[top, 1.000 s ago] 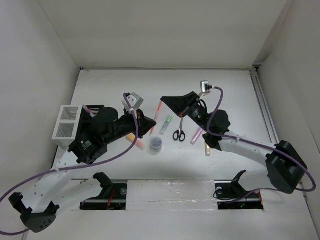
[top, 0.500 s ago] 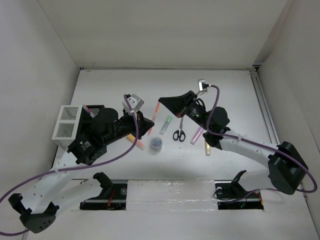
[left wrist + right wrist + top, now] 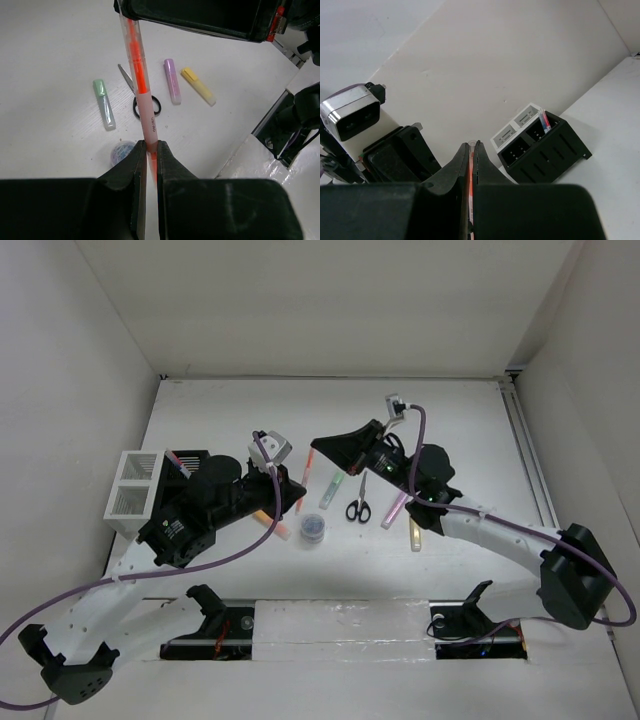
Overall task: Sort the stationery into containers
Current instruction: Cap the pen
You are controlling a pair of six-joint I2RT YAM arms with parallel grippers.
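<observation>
I will move my left gripper to the left in the top view next, where the holder's far section [image 3: 184,461] is below it, and lower it to release, because pens stand in that section.
A thin red-orange pen [image 3: 309,468] hangs in the air between my two grippers. My left gripper [image 3: 302,493] is shut on its lower end, seen close up in the left wrist view [image 3: 148,148]. My right gripper [image 3: 323,445] is shut on its upper end [image 3: 472,146]. On the table lie a green highlighter [image 3: 331,489], black-handled scissors [image 3: 358,504], a pink highlighter [image 3: 394,510], a yellow highlighter [image 3: 415,536], an orange highlighter [image 3: 276,524] and a small round grey-blue tub [image 3: 313,528]. The black slatted holder [image 3: 187,462] and the white mesh organiser [image 3: 134,496] stand at the left.
Thin pens [image 3: 543,120] stand in the black holder's far compartment [image 3: 547,145]. The white organiser [image 3: 516,124] sits to the left of it. White walls close in the table on the left, back and right. The left arm's body covers the table between the holder and the tub.
The right gripper and the pen's top have shifted a little to the left. The left gripper has stayed at the pen's lower end.
</observation>
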